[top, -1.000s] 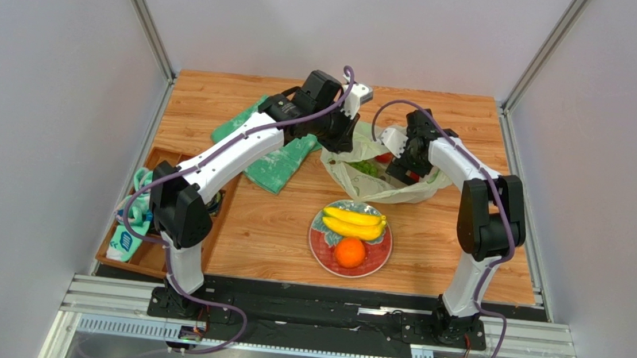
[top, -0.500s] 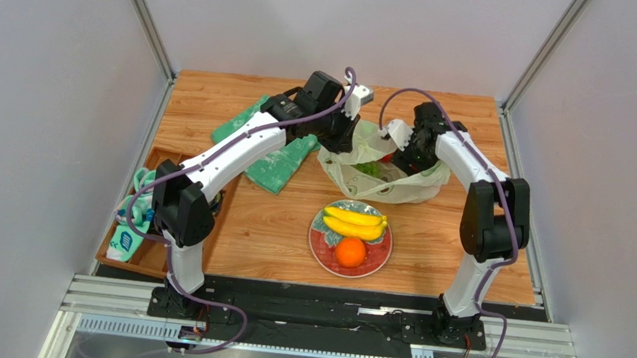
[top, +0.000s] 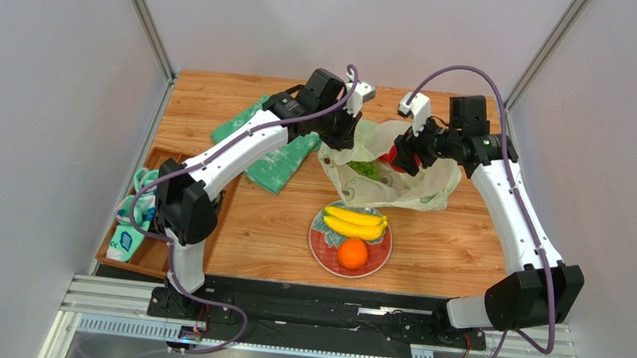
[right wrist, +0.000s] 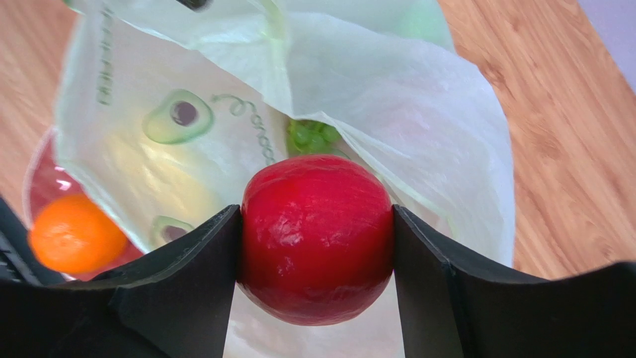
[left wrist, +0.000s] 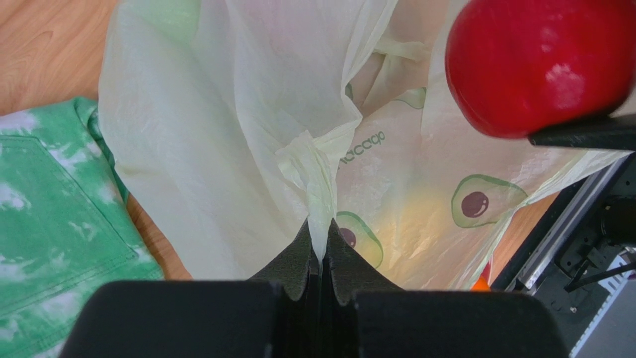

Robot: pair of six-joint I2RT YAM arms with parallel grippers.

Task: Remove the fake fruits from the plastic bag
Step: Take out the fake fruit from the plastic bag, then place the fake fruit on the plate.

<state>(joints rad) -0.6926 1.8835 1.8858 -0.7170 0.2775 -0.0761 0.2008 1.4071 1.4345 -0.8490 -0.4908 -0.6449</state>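
My right gripper carries the red round fruit back and down beside the orange next, since the red plate has bare room there.
The plastic bag (top: 412, 187) lies open at the table's middle back, pale with avocado prints. My left gripper (left wrist: 321, 250) is shut on a bunched fold of the bag's rim (left wrist: 317, 179) and holds it up. My right gripper (right wrist: 316, 246) is shut on a red round fruit (right wrist: 316, 239), held above the bag's mouth; it also shows in the top view (top: 402, 159) and the left wrist view (left wrist: 534, 63). A green grape cluster (right wrist: 312, 136) lies inside the bag. The banana bunch (top: 353, 223) and the orange (top: 352, 253) lie on the red plate (top: 320, 253).
A green-and-white cloth (top: 276, 162) lies left of the bag under my left arm. A wooden tray (top: 144, 255) with a teal-and-white item stands at the table's left edge. Metal frame posts stand at the back corners.
My right gripper has risen out of the bag with the red fruit and the arm has swung up and to the right. The bag has shifted slightly. The left gripper stays put.
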